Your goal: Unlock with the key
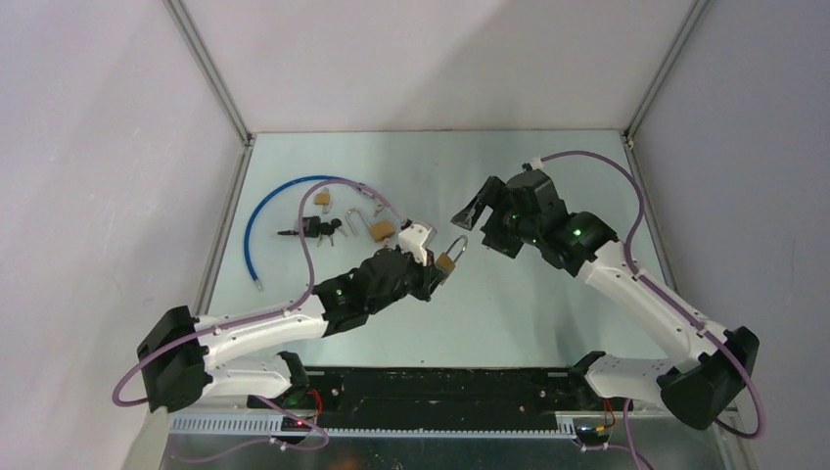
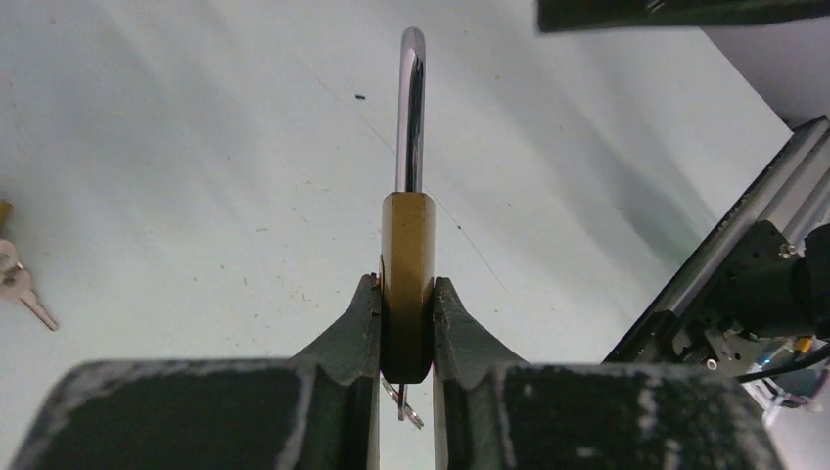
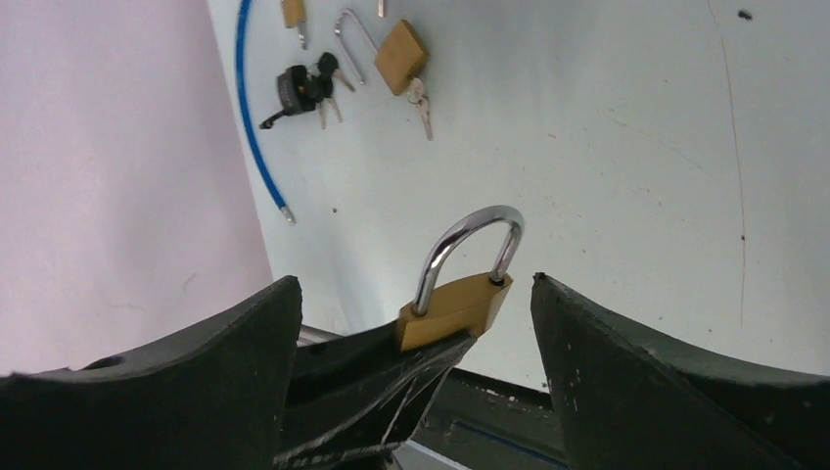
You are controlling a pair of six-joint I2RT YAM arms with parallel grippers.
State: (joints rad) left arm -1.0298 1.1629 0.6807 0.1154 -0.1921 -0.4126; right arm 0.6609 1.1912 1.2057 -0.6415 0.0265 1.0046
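The left gripper will lower toward the left in the top view and release the padlock, as clear tabletop near the second padlock lies below and that way.
A brass padlock (image 2: pixel 407 264) with a steel shackle (image 2: pixel 412 108) is held off the table, shackle pointing away from my left gripper (image 2: pixel 406 284), which is shut on its body. Under the padlock's base a thin metal piece (image 2: pixel 406 401) sticks out; I cannot tell whether it is the key. In the top view the padlock (image 1: pixel 448 258) hangs mid-table at the left gripper (image 1: pixel 436 267). My right gripper (image 1: pixel 473 212) is just beyond and right of it, open and empty. From the right wrist the padlock (image 3: pixel 455 305) shows between the wide-apart fingers (image 3: pixel 607 362), touching neither.
At the back left of the table lie a second brass padlock (image 1: pixel 382 231) with a key (image 3: pixel 421 110), a small brass padlock (image 1: pixel 321 200), a black lock with keys (image 1: pixel 318 230) and a curved blue cable (image 1: pixel 256 220). Metal frame rails edge the table.
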